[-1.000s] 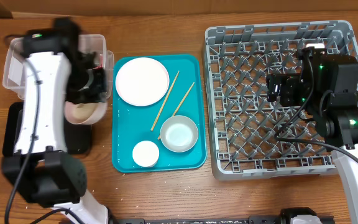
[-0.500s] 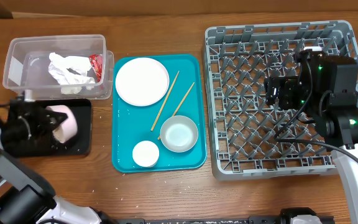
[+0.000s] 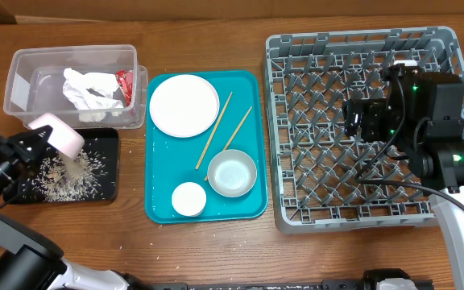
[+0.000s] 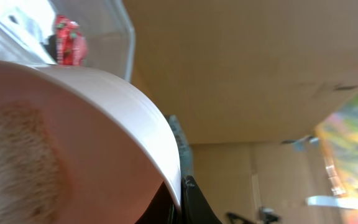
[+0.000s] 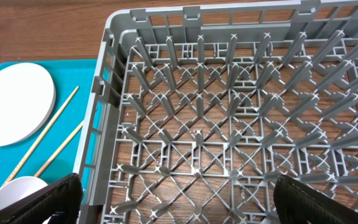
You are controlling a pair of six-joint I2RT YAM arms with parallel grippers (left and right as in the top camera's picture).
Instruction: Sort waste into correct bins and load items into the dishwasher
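Observation:
The plate (image 3: 184,105) is empty, so I next need my left gripper to tip out the rest of the rice, turn the pink bowl (image 3: 59,135) upright and lower it there.
My left gripper (image 3: 32,145) is shut on the rim of the pink bowl (image 3: 59,135), tipped over the black tray (image 3: 107,173); rice grains (image 3: 64,176) lie spread in the tray. The left wrist view shows the bowl's rim (image 4: 135,118) pinched between the fingers. The clear tub (image 3: 22,72) holds the crumpled napkin (image 3: 87,87) and the red wrapper (image 3: 123,80). The plate (image 3: 184,105), chopsticks (image 3: 214,129), grey-green bowl (image 3: 232,173) and white cup (image 3: 189,199) sit on the teal tray (image 3: 248,89). My right gripper (image 5: 176,199) is open above the grey dish rack (image 3: 361,121).
The dish rack (image 5: 229,112) holds nothing on its pegs. The teal tray lies between the bins and the rack. Bare wooden table (image 3: 208,32) runs along the back and the front edge.
The left arm swung from the clear tub down to the black tray, tipped the pink bowl, and rice spilled out into the tray. The right arm has not moved.

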